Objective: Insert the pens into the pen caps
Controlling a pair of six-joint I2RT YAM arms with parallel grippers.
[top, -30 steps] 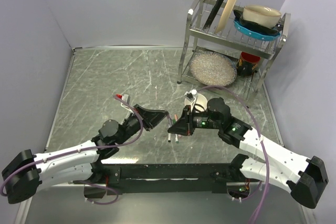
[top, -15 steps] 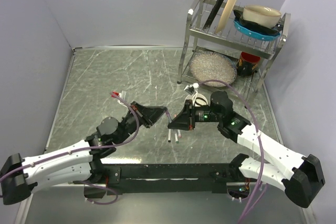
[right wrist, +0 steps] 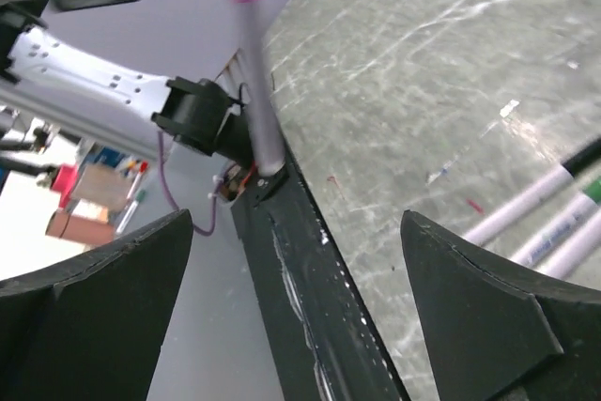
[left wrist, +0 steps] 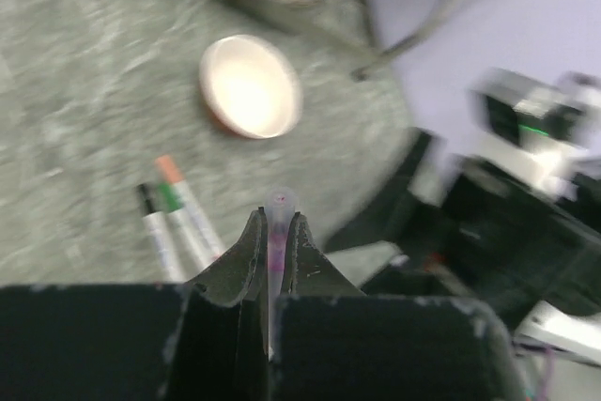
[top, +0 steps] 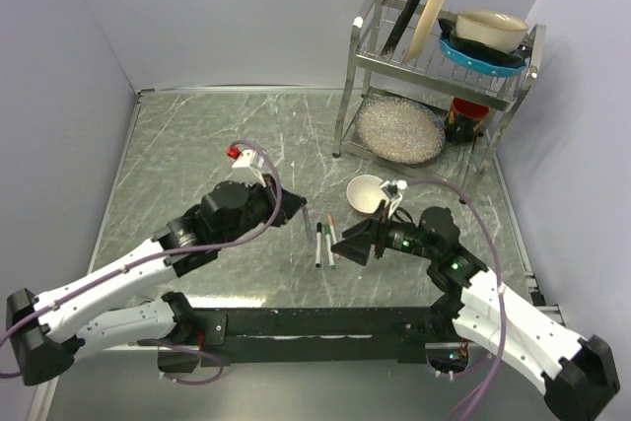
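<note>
My left gripper brings the thin purplish pen (left wrist: 275, 249) down to the bare table (left wrist: 115, 246) beside the black-ended pen next and releases it, since that table part lies clear.
My left gripper (left wrist: 274, 223) (top: 300, 212) is shut on a thin purplish pen (left wrist: 275, 249). Its pale translucent end sticks out just past the fingertips, and I cannot tell whether that end is a cap. Three white-barrelled pens (left wrist: 176, 223) (top: 325, 242) with black, green and orange ends lie side by side on the table under and ahead of it. My right gripper (top: 357, 242) (right wrist: 296, 307) hangs open and empty just right of these pens, its fingers (right wrist: 94, 298) wide apart. The pens' barrels (right wrist: 549, 204) show at the right edge of the right wrist view. No loose pen caps show.
A white bowl (top: 369, 192) (left wrist: 250, 87) stands behind the pens. A metal dish rack (top: 434, 86) with plates and bowls fills the back right. The black base rail (top: 315, 322) (right wrist: 310, 279) runs along the near edge. Walls close the left and back.
The two grippers met tip to tip over the pens; now the right gripper has opened and drawn back to the right and nearer. The left arm has shifted, still holding the thin pen.
</note>
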